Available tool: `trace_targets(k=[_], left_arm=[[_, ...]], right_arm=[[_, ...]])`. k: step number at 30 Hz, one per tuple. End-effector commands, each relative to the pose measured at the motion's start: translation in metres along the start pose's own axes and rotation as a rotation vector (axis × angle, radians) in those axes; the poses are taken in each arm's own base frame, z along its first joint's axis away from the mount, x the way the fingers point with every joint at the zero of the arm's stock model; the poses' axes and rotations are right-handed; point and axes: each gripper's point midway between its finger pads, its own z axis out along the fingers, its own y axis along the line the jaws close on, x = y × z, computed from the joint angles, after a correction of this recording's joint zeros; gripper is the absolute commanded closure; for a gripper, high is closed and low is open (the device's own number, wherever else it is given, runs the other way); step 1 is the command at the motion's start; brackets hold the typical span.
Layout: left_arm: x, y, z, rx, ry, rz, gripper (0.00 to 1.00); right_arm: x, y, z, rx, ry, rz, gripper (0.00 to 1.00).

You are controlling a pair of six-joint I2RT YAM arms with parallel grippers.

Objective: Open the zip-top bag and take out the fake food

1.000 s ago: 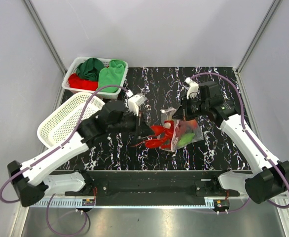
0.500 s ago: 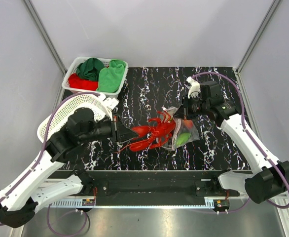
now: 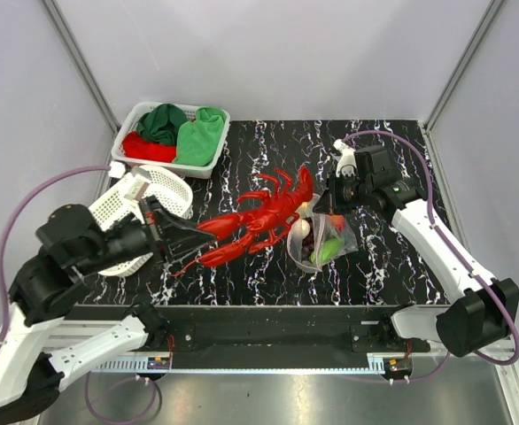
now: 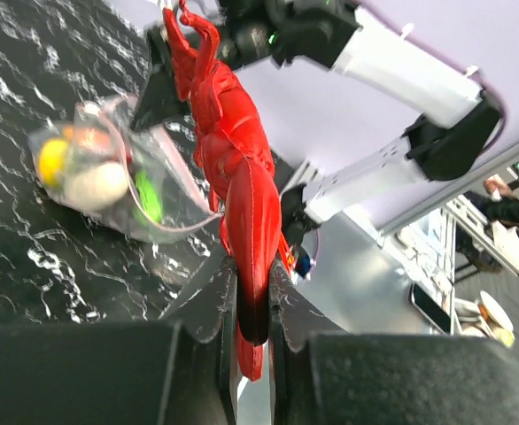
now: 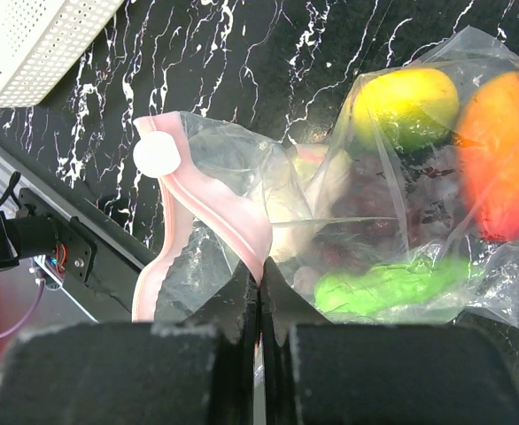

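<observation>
The left gripper swings across and down over the white mesh basket next and releases the red lobster inside, since it hangs clear of the bag.
My left gripper is shut on a claw of the red lobster and holds it in the air, clear of the bag; the lobster also shows in the left wrist view. My right gripper is shut on the pink zip strip of the clear zip-top bag, whose mouth is open. Inside the bag I see a yellow-green fruit, an orange-red fruit, a green vegetable, dark grapes and a white radish.
A white mesh basket lies at the left by my left arm. A white tray at the back left holds folded green and red cloths. The black marbled table ends at a metal rail in front.
My left arm has pulled back to the left and lifted, drawing the lobster fully out of the bag. My right gripper has stayed on the bag's zip strip.
</observation>
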Motion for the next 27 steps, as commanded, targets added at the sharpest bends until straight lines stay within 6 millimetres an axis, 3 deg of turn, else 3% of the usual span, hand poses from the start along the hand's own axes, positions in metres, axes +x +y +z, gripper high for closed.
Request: trace_targets(k=[1, 2, 4, 5, 7, 8, 10, 11, 13, 14, 16, 22, 27], left_arm=[[-0.032, 0.006, -0.018, -0.124, -0.104, 0.031, 1.0], [-0.035, 0.028, -0.023, -0.255, -0.12, 0.014, 1.0], [-0.051, 0.045, -0.032, -0.396, -0.161, -0.004, 1.0], [-0.052, 0.069, -0.044, -0.548, -0.171, -0.011, 1.0], [-0.065, 0.086, -0.051, -0.692, -0.187, -0.019, 1.0], [-0.066, 0.104, -0.066, -0.826, -0.188, -0.013, 1.0], [-0.07, 0.122, -0.067, -0.958, -0.18, -0.021, 1.0], [-0.07, 0.137, -0.083, -1.087, -0.182, 0.003, 1.0], [-0.068, 0.161, -0.091, -1.258, -0.152, 0.001, 1.0], [-0.065, 0.173, -0.108, -1.382, -0.136, 0.022, 1.0], [-0.063, 0.195, -0.118, -1.529, -0.125, -0.027, 1.0], [-0.053, 0.252, -0.131, -1.755, -0.126, -0.133, 1.0], [-0.033, 0.287, -0.125, -1.829, -0.193, -0.258, 1.0]], right_arm=[[-0.016, 0.002, -0.007, 0.013, -0.051, -0.013, 1.0], [-0.016, 0.001, -0.008, 0.018, -0.053, -0.009, 1.0], [-0.014, 0.0, -0.008, 0.025, -0.047, -0.002, 1.0], [-0.014, -0.001, -0.007, 0.027, -0.044, 0.0, 1.0], [-0.014, -0.001, -0.008, 0.028, -0.041, 0.001, 1.0], [-0.014, -0.001, -0.008, 0.029, -0.041, 0.001, 1.0], [-0.014, 0.001, -0.009, 0.023, -0.038, 0.0, 1.0], [-0.015, 0.001, -0.01, 0.024, -0.042, -0.001, 1.0], [-0.016, 0.004, -0.011, 0.015, -0.043, -0.005, 1.0], [-0.016, 0.005, -0.012, 0.011, -0.045, -0.005, 1.0], [-0.016, 0.005, -0.013, 0.008, -0.046, -0.008, 1.0], [-0.013, 0.008, -0.011, -0.013, -0.033, -0.006, 1.0], [-0.013, 0.01, -0.012, -0.025, -0.036, -0.009, 1.0]])
